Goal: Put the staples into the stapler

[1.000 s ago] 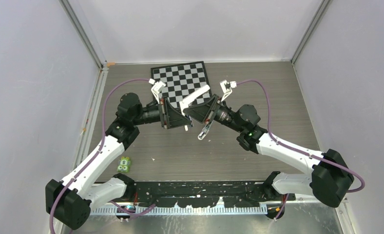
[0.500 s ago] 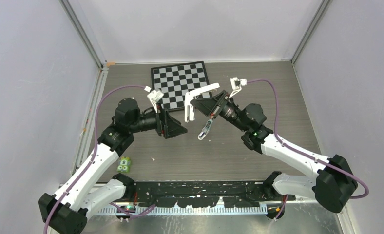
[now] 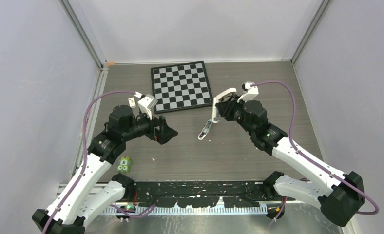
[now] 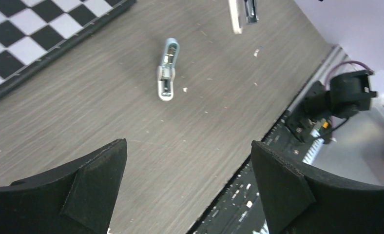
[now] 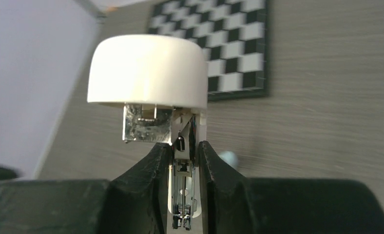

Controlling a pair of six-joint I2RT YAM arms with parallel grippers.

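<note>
Next, my right gripper lowers toward the right in the top view to release the white stapler (image 3: 222, 97), since bare tabletop lies below it on that side.
My right gripper (image 3: 218, 108) is shut on the white stapler (image 3: 222, 97) and holds it above the table, right of the checkerboard. In the right wrist view the stapler's base (image 5: 183, 181) sits pinched between the black fingers (image 5: 151, 170), its metal channel showing, and the white top arm (image 5: 148, 70) is swung up. My left gripper (image 3: 163, 131) hangs open and empty over the table's left half, well apart from the stapler. In the left wrist view its gripper (image 4: 187, 185) has only bare table between its fingers, and the stapler (image 4: 239, 12) shows at the top edge. The staples are not visible as a separate piece.
A light-blue-and-white small object (image 3: 204, 130) lies on the table between the grippers, also seen as light-blue object (image 4: 166, 70). A checkerboard (image 3: 182, 87) lies at the back. A small green item (image 3: 124, 164) sits near the left arm's base. Walls enclose three sides.
My left gripper opened wide and drew back left and toward the near edge, away from the stapler. My right gripper carried the stapler to the right.
</note>
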